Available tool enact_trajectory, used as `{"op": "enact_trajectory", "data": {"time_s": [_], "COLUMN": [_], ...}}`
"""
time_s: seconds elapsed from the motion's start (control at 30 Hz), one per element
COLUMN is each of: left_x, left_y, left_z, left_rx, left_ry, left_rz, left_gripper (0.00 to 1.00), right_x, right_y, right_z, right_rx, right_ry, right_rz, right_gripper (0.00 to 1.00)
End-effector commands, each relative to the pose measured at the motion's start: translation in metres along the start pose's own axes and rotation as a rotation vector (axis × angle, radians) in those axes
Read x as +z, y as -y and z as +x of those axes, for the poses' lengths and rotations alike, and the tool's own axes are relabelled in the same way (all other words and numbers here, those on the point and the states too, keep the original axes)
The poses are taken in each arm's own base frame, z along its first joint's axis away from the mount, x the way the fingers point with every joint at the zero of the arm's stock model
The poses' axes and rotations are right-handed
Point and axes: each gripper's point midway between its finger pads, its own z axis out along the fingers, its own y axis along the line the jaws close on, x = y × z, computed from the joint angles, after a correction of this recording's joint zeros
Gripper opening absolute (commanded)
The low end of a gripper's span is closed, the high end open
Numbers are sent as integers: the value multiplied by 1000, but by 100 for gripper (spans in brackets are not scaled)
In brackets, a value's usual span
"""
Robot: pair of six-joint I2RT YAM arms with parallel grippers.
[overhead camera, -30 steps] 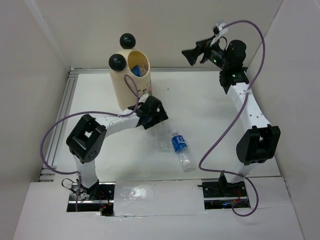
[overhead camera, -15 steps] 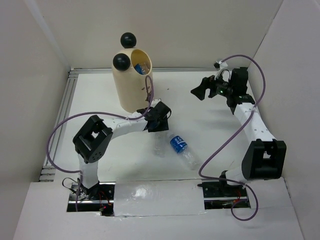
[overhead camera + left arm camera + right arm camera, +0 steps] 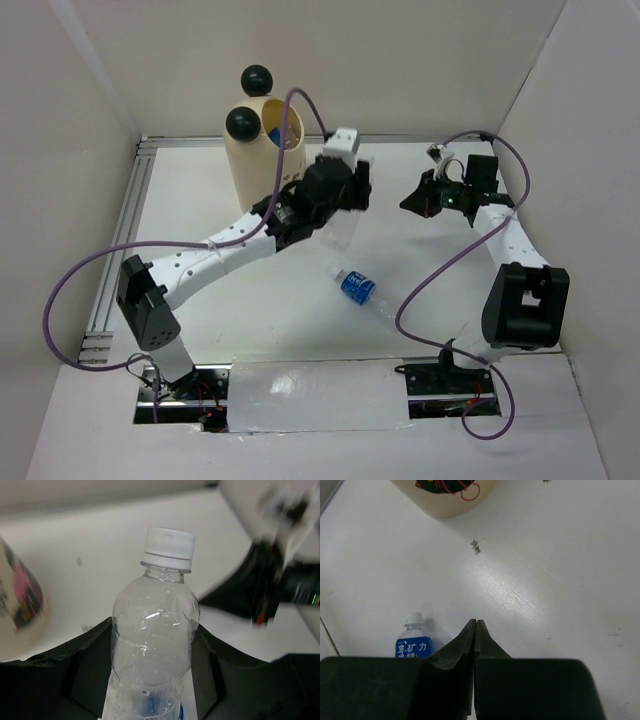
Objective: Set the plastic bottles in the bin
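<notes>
My left gripper should swing over the bin's opening (image 3: 281,121) and release, because the opening is outward of the gripper and to its left in the top view. The bin already holds bottles.
My left gripper (image 3: 152,637) is shut on a clear plastic bottle (image 3: 152,630) with a white cap, its fingers (image 3: 92,655) on either side of the body. In the top view that gripper (image 3: 348,198) hangs in the air right of the bin (image 3: 250,175), with the held bottle (image 3: 343,228) below it. The bin is cream with two black balls on its rim, and bottles (image 3: 276,136) lie inside it. A blue-labelled bottle (image 3: 358,288) lies on the table, also visible as the blue-labelled bottle (image 3: 414,644) in the right wrist view. My right gripper (image 3: 475,625) is shut and empty above the table, and appears at the right as the right gripper (image 3: 412,200).
White walls close in the table on the left, back and right. A metal rail (image 3: 125,225) runs along the left edge. The right arm (image 3: 270,590) shows blurred just beyond the held bottle. The bin's base (image 3: 445,497) sits at the top of the right wrist view.
My left gripper closed on the clear bottle and lifted it off the table, up and to the right. My right gripper shut and moved lower.
</notes>
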Motion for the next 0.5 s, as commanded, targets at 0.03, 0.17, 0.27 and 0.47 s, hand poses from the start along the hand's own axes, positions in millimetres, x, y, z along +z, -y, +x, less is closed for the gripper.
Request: {"op": "enact_trajectory", "data": {"time_s": [0.03,0.17,0.27,0.47], "left_x": [17,22,20,36], "left_y": [-35,-68,-89,-117], "left_z": [-135,-188,-225,-253], "left_rx": [109,187,211,246], "left_ry": [388,570,715,816], "left_rz": [-122,-235,-315,-399], "left_gripper": [14,17,20,20], "right_x": [-5,-10,-11,-15], "right_y": [-14,-21,-26,-29], "right_z": [14,34,53,59], "right_rx": [-75,-48,-31,-14], "right_ry": [-36,-55,-75,-78], "right_rz": [-57,-66,-73,-76], "right_gripper": [3,4,4,4]}}
